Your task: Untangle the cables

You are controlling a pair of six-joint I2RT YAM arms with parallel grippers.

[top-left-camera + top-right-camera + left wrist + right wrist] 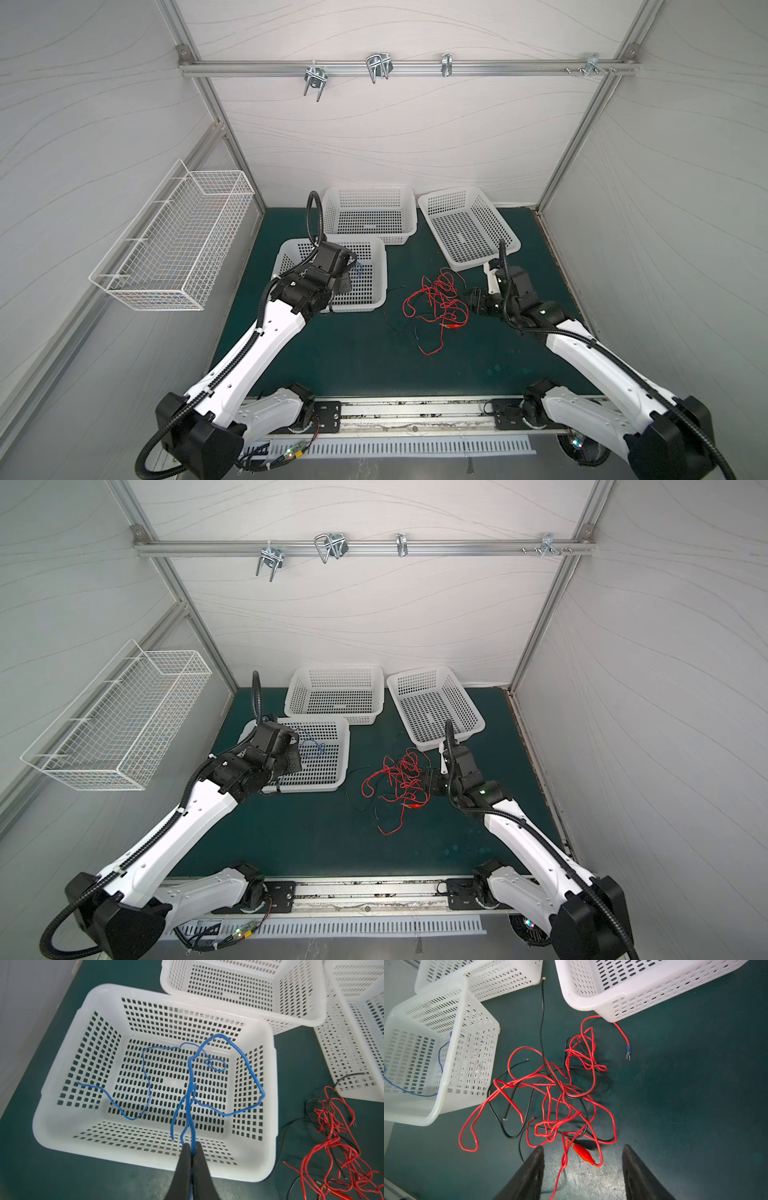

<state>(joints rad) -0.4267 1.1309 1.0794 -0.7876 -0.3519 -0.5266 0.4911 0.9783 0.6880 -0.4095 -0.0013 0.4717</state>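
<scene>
I need to lower the fingers of my left gripper toward the bottom of the near white basket [361, 281] below and release the blue cable. The cable already trails there.
My left gripper [192, 1147] is shut on a blue cable [191, 1084], which hangs from its tips and trails down into the near-left white basket [62, 1126]. In both top views this blue cable [358, 269] [313, 746] shows beside the left wrist, above that basket [361, 306]. A tangle of red and black cables [436, 303] [399, 783] [560, 1093] lies on the green mat. My right gripper [582, 1146] [469, 301] hovers open at the tangle's right edge, nothing held. A red alligator clip [582, 1154] lies between its fingers.
Two more white baskets stand at the back: one in the middle [368, 188], one on the right [496, 226]. A red cable end with a blue fork terminal [627, 1049] lies near the right basket. A wire basket [174, 241] hangs on the left wall.
</scene>
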